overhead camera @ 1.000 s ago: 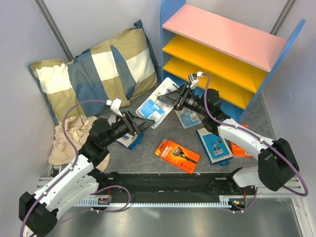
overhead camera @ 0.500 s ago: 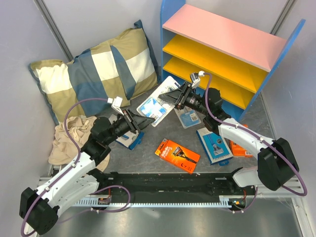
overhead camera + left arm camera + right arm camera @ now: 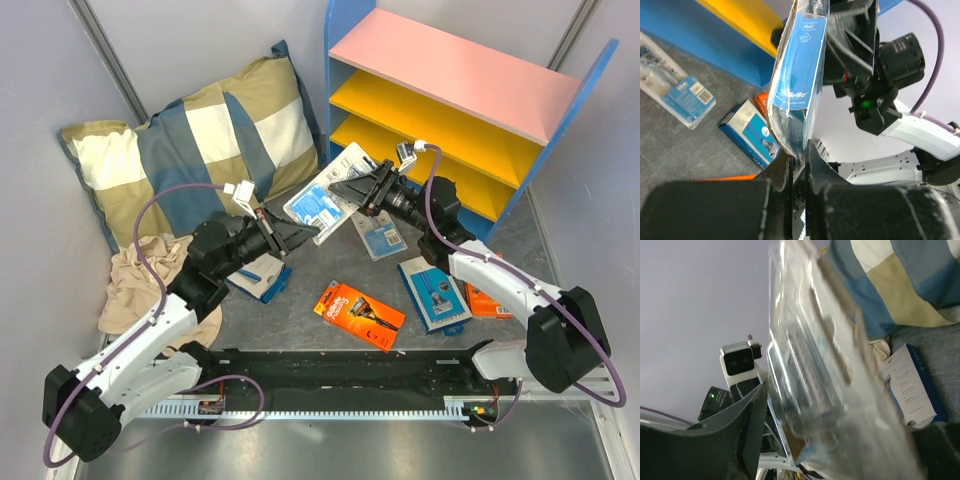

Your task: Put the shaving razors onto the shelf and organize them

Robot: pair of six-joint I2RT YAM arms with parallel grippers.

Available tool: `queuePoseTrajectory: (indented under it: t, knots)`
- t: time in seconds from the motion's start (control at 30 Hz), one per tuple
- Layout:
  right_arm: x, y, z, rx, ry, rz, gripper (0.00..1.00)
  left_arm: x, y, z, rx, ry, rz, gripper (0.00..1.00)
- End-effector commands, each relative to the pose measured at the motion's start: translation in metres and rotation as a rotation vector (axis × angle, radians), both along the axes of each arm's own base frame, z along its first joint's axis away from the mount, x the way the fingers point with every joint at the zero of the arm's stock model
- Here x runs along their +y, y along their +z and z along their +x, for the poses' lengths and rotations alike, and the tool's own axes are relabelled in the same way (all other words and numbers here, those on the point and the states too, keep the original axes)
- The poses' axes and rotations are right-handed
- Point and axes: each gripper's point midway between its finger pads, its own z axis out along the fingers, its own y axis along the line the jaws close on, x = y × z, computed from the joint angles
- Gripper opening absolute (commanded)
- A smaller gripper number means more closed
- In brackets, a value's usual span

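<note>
The pack goes up and outward in my left gripper next, then down onto the bare pink board's end by the pillow, and gets released there.
A clear blister razor pack on a light-blue card [image 3: 322,203] hangs above the floor between both arms. My left gripper [image 3: 309,232] is shut on its lower edge, and in the left wrist view the jaws [image 3: 799,153] pinch the card's [image 3: 801,75] rim. My right gripper [image 3: 342,188] is opening on the pack's far side; in the right wrist view the blister [image 3: 815,375] fills the gap between its fingers [image 3: 747,430]. The shelf [image 3: 452,72] stands at the back right, its pink and yellow boards bare. Other razor packs lie on the floor: an orange box [image 3: 360,314], a blue and white box [image 3: 434,294] and a blister pack [image 3: 381,239].
A checked pillow [image 3: 200,150] leans in the back left corner, with a beige cloth [image 3: 140,285] in front of it. A small blue box [image 3: 262,279] lies under my left arm and another orange box [image 3: 487,301] under my right forearm. Grey walls close in both sides.
My left gripper, already shut on the pack's lower edge, moved slightly up and right with it. My right gripper carried the pack slightly up and right, toward the shelf.
</note>
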Motion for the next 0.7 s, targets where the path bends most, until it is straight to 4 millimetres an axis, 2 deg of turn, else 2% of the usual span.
queuePoseTrajectory:
  t: [0.0, 0.1, 0.2, 0.37, 0.67]
  knots:
    - [-0.006, 0.015, -0.020, -0.053, 0.025, -0.014, 0.68, 0.000, 0.055, 0.007, -0.144, 0.025, -0.060, 0.02]
    - [-0.016, 0.016, -0.019, -0.065, -0.016, -0.044, 0.83, 0.000, 0.062, 0.011, -0.152, 0.036, -0.063, 0.02]
    - [-0.025, 0.018, -0.020, -0.084, -0.048, -0.072, 0.89, 0.000, 0.070, 0.014, -0.160, 0.044, -0.071, 0.02]
    - [-0.042, 0.025, -0.026, -0.141, -0.098, -0.094, 0.94, 0.000, 0.084, 0.023, -0.175, 0.062, -0.082, 0.02]
    - [-0.070, 0.027, -0.043, -0.204, -0.195, -0.236, 0.97, -0.014, 0.128, 0.045, -0.219, 0.016, -0.086, 0.02]
